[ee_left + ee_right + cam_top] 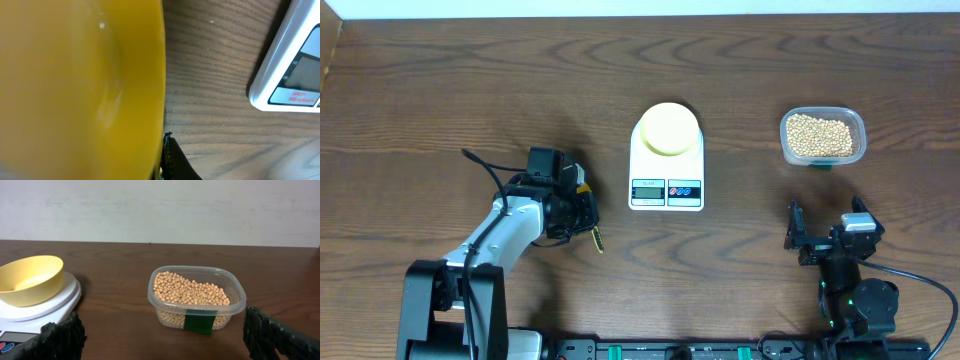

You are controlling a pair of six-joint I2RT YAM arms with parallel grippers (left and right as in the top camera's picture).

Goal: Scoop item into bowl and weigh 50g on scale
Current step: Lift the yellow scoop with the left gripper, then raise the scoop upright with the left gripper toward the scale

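My left gripper will next move up, then down onto the bare wood beside the scale, and let go of the scoop's thin handle there, because that spot is clear.
The pale-yellow bowl (667,129) (30,279) sits empty on the white scale (666,186) (45,311) (295,70) at mid-table. The item, tan beans (820,134) (189,290), fills a clear plastic tub (857,125) (240,300) at the far right. My left gripper (576,208) lies left of the scale, shut on a yellow scoop (595,238) (75,85). The scoop fills the left of the left wrist view, against a black finger (175,162). My right gripper (827,216) (167,337) stands open, short of the tub, with nothing between its fingers.
A green label (200,321) marks the tub's near wall. Bare dark wood table (440,90) spreads around the scale and the tub. A pale wall (160,210) rises behind the far edge.
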